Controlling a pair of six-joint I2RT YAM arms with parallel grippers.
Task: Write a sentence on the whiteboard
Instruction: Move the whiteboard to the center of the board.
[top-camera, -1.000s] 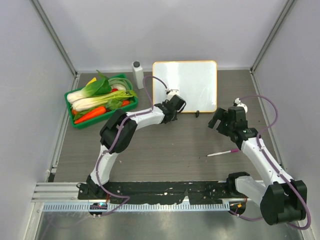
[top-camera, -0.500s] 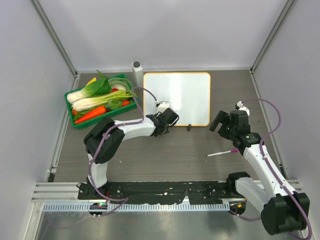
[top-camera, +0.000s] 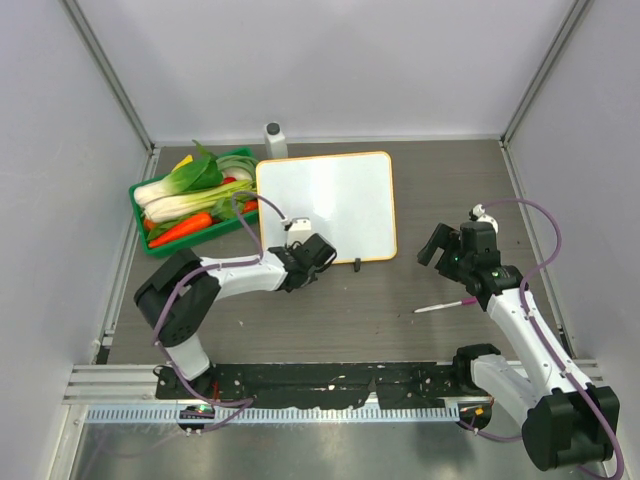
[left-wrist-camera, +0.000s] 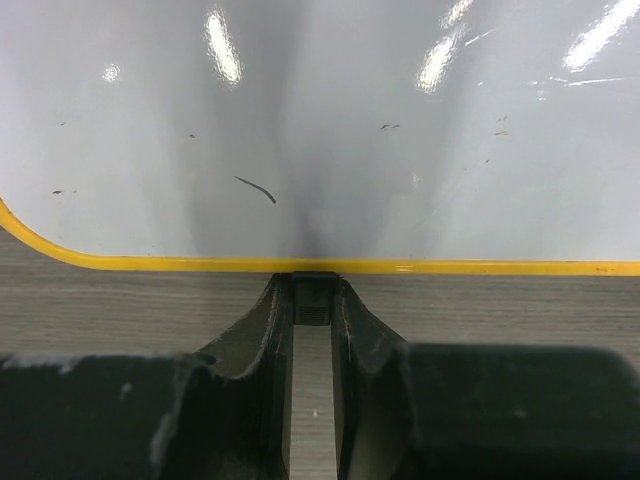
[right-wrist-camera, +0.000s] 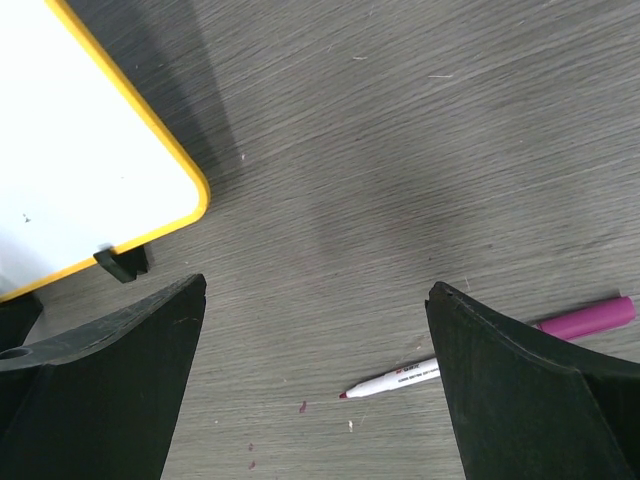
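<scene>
I should next drag the board (left-wrist-camera: 320, 130) by its foot with my left gripper, back and left in the top view, to the free bare tabletop.
The whiteboard (top-camera: 325, 205), white with a thin orange frame, lies on the table left of centre. My left gripper (top-camera: 297, 251) is at its near edge, shut on one of its black feet (left-wrist-camera: 312, 300). In the left wrist view the board (left-wrist-camera: 320, 130) fills the upper half, and only a few dark specks and one short stroke show on it. No sentence is in view. My right gripper (top-camera: 440, 245) hangs open above the table. Below it lies an uncapped marker (right-wrist-camera: 400, 378) with a purple end, its tip pointing left. The board's corner (right-wrist-camera: 80, 150) shows at top left of the right wrist view.
A green tray (top-camera: 137, 205) of vegetables stands at the back left, touching the board's left edge. A white bottle (top-camera: 275, 140) stands behind the board. The board's second black foot (top-camera: 357, 265) sticks out at its near right. Small pink ink spots (right-wrist-camera: 302, 407) mark the table near the marker.
My left gripper has dragged the whiteboard leftward and nearer, up against the tray, its arm folding back. The right gripper shifted slightly nearer; the marker stayed put.
</scene>
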